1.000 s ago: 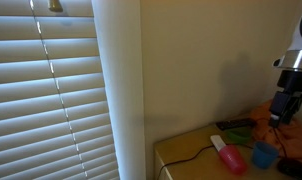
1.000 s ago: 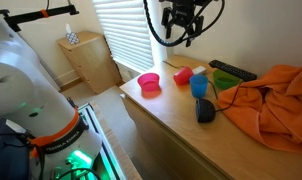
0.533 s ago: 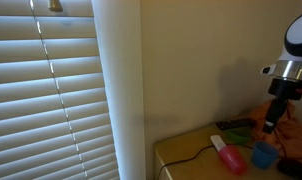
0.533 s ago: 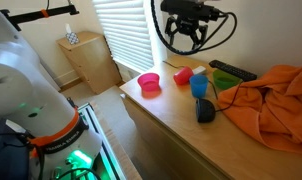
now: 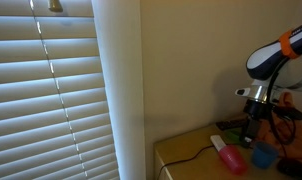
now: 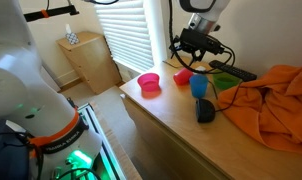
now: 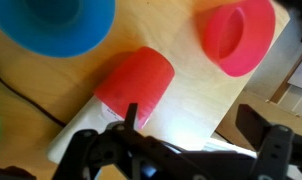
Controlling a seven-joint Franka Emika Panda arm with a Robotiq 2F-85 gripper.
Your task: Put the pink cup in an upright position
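My open gripper comes down toward the pink cup's end by the white flat object next, because the cup lies on its side below the fingertips.
The pink cup lies on its side on the wooden desk, between the blue cup and a pink bowl. It shows in both exterior views. My gripper is open and empty, hanging above the desk with its left finger just over the pink cup's edge. In both exterior views the gripper hovers a little above the cups. The blue cup stands upright next to the pink cup.
A white flat object and a black cable lie by the pink cup. A green bowl, a black remote, a black mouse and an orange cloth fill the desk's other end. The desk edge is close behind the pink bowl.
The arm has swung over and come down from high above the desk to just above the cups. The cups have not moved.
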